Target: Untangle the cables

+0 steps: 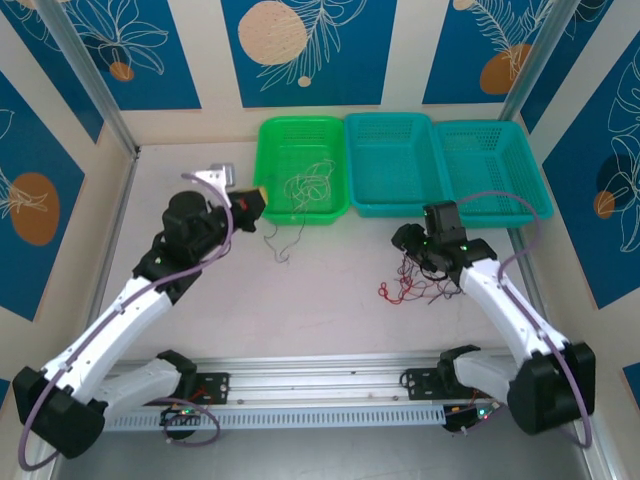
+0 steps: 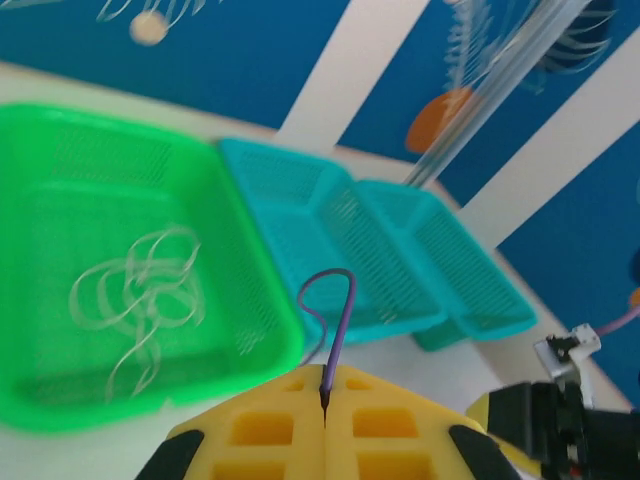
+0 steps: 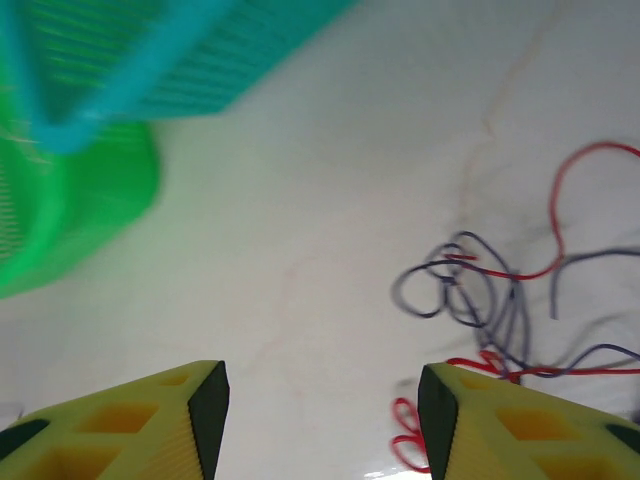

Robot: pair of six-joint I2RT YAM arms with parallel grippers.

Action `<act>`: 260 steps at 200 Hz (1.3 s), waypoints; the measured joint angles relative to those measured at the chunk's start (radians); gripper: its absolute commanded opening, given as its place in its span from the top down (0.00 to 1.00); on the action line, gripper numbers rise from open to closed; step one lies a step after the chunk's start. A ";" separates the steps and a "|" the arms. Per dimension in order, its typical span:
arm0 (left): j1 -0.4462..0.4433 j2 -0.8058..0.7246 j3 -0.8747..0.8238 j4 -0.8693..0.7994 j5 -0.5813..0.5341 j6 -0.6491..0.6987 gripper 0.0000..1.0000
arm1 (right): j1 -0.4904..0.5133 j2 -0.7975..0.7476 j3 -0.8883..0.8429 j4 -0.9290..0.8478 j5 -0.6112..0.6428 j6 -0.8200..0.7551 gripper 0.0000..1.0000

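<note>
My left gripper swings the cable outward past the green basket to the empty middle teal basket (image 1: 396,165) (image 2: 345,245) next and releases it there, apart from the beige cables.
My left gripper (image 1: 256,199) hovers at the near left corner of the green basket (image 1: 300,122), shut on a thin purple cable (image 2: 341,300) that loops up from between the closed yellow fingers (image 2: 262,428). In the top view that cable (image 1: 277,243) hangs down to the table. Pale beige cables (image 2: 140,290) lie curled inside the green basket (image 2: 250,270). A tangle of red and dark purple cables (image 1: 410,285) lies on the table under my right gripper (image 1: 413,255). My right gripper (image 3: 322,410) is open, with nothing between its fingers and the tangle (image 3: 480,290) just to its right.
Two teal baskets (image 1: 392,118) (image 1: 490,125) stand in a row to the right of the green one, along the back wall. A small grey metal piece (image 1: 218,175) is mounted on the left arm. The arms' rail runs along the near table edge (image 1: 320,385).
</note>
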 measured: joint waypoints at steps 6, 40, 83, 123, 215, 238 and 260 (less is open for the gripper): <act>-0.008 0.027 0.033 0.014 0.003 0.005 1.00 | 0.014 -0.033 0.002 0.001 -0.003 -0.003 0.46; -0.090 0.224 0.246 0.111 0.034 0.098 1.00 | 0.142 -0.192 0.022 0.025 -0.010 -0.049 0.43; -0.161 0.565 0.612 0.196 0.051 0.253 1.00 | 0.196 -0.310 0.057 0.031 0.002 -0.085 0.23; -0.165 0.937 1.012 0.238 0.042 0.302 1.00 | 0.196 -0.393 0.046 0.042 0.013 -0.074 0.03; -0.163 1.822 2.106 -0.135 -0.065 0.302 0.41 | 0.171 -0.363 0.046 -0.039 0.000 -0.076 0.01; -0.161 1.856 2.109 -0.219 -0.074 0.321 0.23 | 0.143 -0.348 0.046 -0.064 -0.013 -0.086 0.00; -0.159 1.854 2.115 -0.260 -0.069 0.325 0.12 | 0.106 -0.340 0.046 -0.069 -0.035 -0.093 0.00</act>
